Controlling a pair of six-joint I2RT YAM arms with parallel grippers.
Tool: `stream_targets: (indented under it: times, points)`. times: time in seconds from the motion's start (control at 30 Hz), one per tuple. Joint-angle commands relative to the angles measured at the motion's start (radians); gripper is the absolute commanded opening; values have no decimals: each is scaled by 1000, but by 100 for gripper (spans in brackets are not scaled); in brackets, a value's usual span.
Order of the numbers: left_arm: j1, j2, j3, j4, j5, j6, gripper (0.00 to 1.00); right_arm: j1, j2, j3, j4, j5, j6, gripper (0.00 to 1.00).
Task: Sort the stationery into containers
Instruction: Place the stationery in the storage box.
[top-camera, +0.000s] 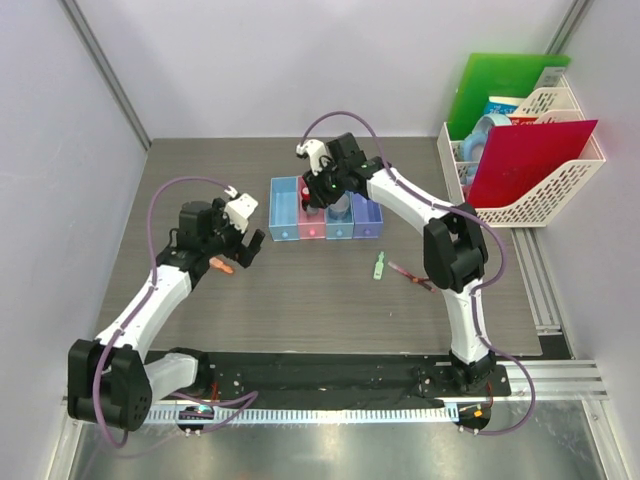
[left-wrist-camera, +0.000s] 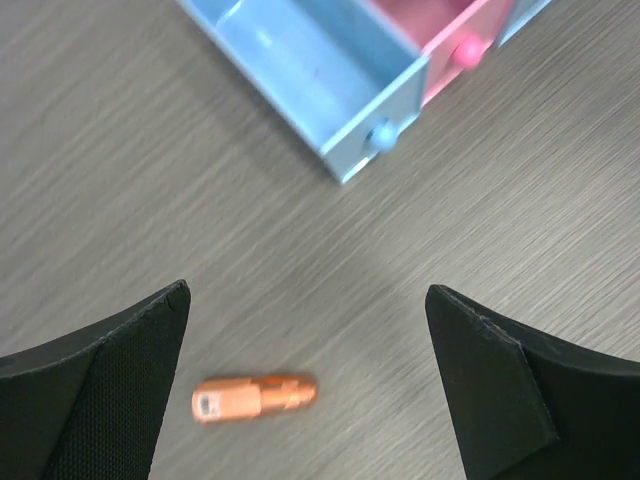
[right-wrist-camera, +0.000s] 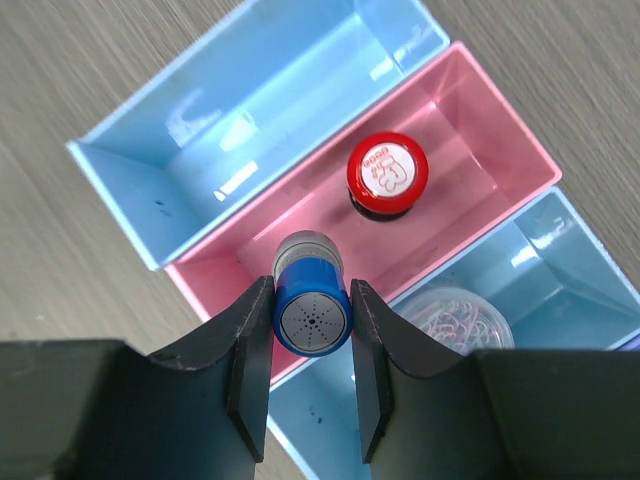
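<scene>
My right gripper needs to lower the small blue cylindrical piece (right-wrist-camera: 312, 318) first, so that the piece can get into the near end of the pink bin.
The four joined bins (top-camera: 285, 210) stand at the table's middle. My right gripper (right-wrist-camera: 311, 288) is shut on a small blue cylindrical piece (right-wrist-camera: 312, 318) and holds it upright over the near end of the pink bin (right-wrist-camera: 470, 120); from above the gripper (top-camera: 323, 195) hangs over the bins. A red-black round cap (right-wrist-camera: 387, 175) stands in the pink bin. A clear tub of clips (right-wrist-camera: 458, 318) lies in the light blue bin beside it. My left gripper (left-wrist-camera: 305, 300) is open above an orange piece (left-wrist-camera: 255, 397) lying on the table (top-camera: 222, 266). A green piece (top-camera: 379, 266) and a dark-red pen (top-camera: 410, 275) lie right of centre.
A white mesh rack (top-camera: 560, 195) with a red folder (top-camera: 530, 160) and a green folder (top-camera: 505, 90) stands at the back right. The leftmost light blue bin (left-wrist-camera: 320, 80) holds nothing that I can see and lies just beyond my left gripper.
</scene>
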Motion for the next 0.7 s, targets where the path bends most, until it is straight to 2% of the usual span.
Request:
stream_targets:
  times: [0.0, 0.2, 0.43, 0.6, 0.67]
  points:
    - [53, -57, -13, -58, -36, 79, 100, 22, -6, 31, -4, 94, -70, 4]
    - [126, -5, -25, -113, -35, 196, 100, 53, 13, -6, -5, 144, -110, 6]
    - [177, 84, -27, -132, -44, 179, 100, 71, 29, -11, -4, 161, -127, 9]
    - [180, 124, -24, -130, -78, 181, 100, 74, 33, -14, -4, 163, -133, 15]
    - [183, 123, -30, -129, -72, 202, 100, 77, 31, -15, -4, 161, -135, 21]
